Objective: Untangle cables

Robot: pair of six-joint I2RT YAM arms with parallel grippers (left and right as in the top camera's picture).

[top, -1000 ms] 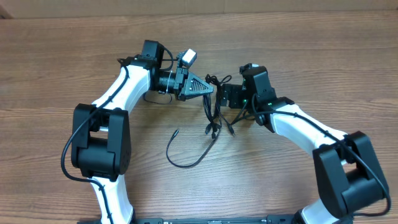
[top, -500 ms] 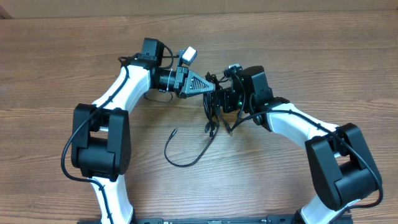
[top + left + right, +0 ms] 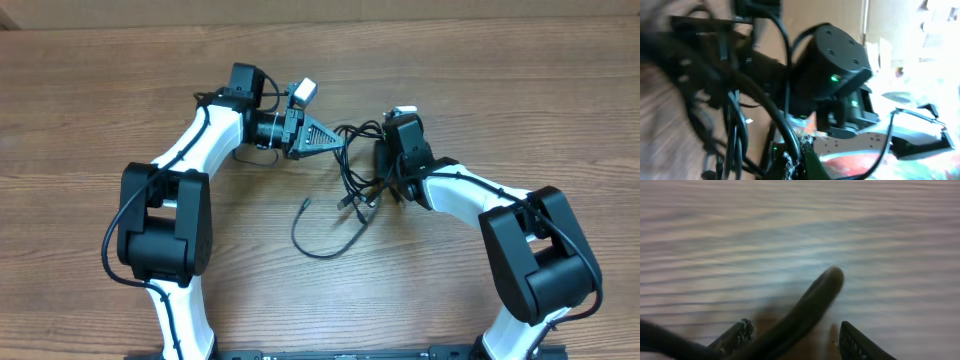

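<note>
The pinched cord (image 3: 785, 130) needs to come away from the heap of cords beside my right gripper next. My left gripper will pull it away, with its fingers turning toward the table, and then open.
The cables (image 3: 352, 180) are a bunch of thin black cords in the middle of the wooden table, between both arms. One cord trails down into a loop (image 3: 325, 245) with a loose end (image 3: 305, 203). My left gripper (image 3: 337, 141) is shut on a black cord at the top of the bunch, and the left wrist view shows that cord (image 3: 785, 130) pinched at the gripper (image 3: 799, 160). My right gripper (image 3: 383, 183) points down into the right side of the tangle. In the right wrist view a blurred cord (image 3: 810, 307) runs between its spread fingers (image 3: 742, 330), so the gripper (image 3: 794, 326) is open.
The right arm's black wrist housing (image 3: 830, 65) fills the left wrist view, close behind the cords. Bare wood table (image 3: 450, 280) surrounds the tangle. Both arm bases stand at the near edge.
My right gripper has swung in onto the tangle and its jaws have narrowed. The bunch and the trailing loop have shifted right. The left arm has stayed put.
</note>
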